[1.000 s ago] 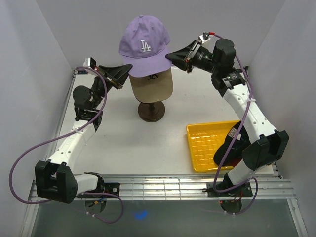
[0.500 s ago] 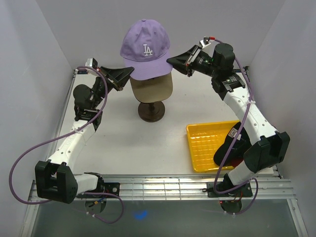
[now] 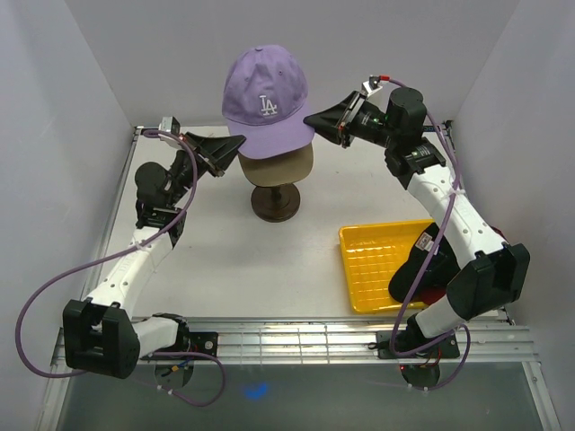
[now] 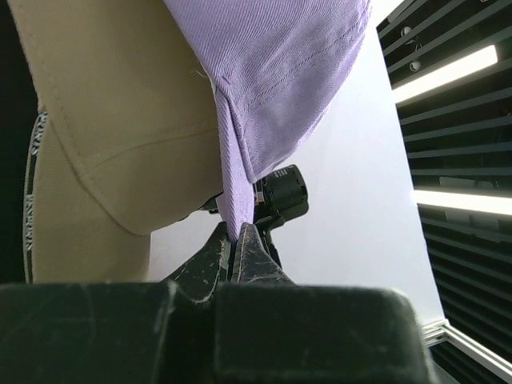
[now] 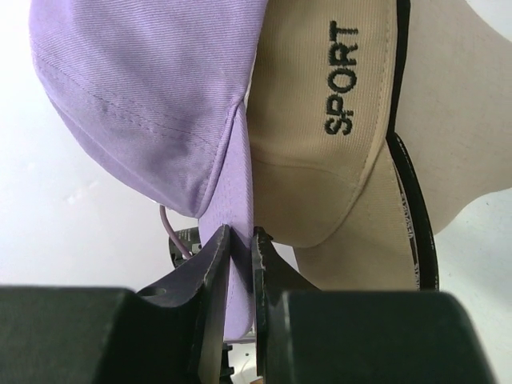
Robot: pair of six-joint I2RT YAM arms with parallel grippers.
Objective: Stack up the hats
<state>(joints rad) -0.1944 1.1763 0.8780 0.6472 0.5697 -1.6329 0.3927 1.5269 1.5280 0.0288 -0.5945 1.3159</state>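
Note:
Next, my right gripper lowers and draws the lavender cap (image 3: 265, 101) down over the tan cap's bill (image 3: 278, 171), still bare below the gripper, and releases the lavender cap's rim.
A lavender cap (image 3: 265, 101) with a white LA logo hangs over the tan cap (image 3: 277, 167), which sits on the mannequin head. My left gripper (image 3: 241, 141) is shut on the lavender cap's left rim, seen close in the left wrist view (image 4: 237, 232). My right gripper (image 3: 309, 118) is shut on its right rim, seen close in the right wrist view (image 5: 240, 234). The tan cap (image 5: 320, 136) reads SPORT on its side, and its own black inner band shows at its edge (image 5: 416, 208). A black cap (image 3: 422, 260) lies in the yellow tray.
The mannequin stand's dark round base (image 3: 275, 202) sits at the back centre of the table. A yellow grid-bottomed tray (image 3: 368, 260) lies at the right, beside my right arm. White walls close in on the left, back and right.
Both grippers have carried the lavender cap slightly right and lower, so that it sits closer over the tan cap. Both grips are unchanged.

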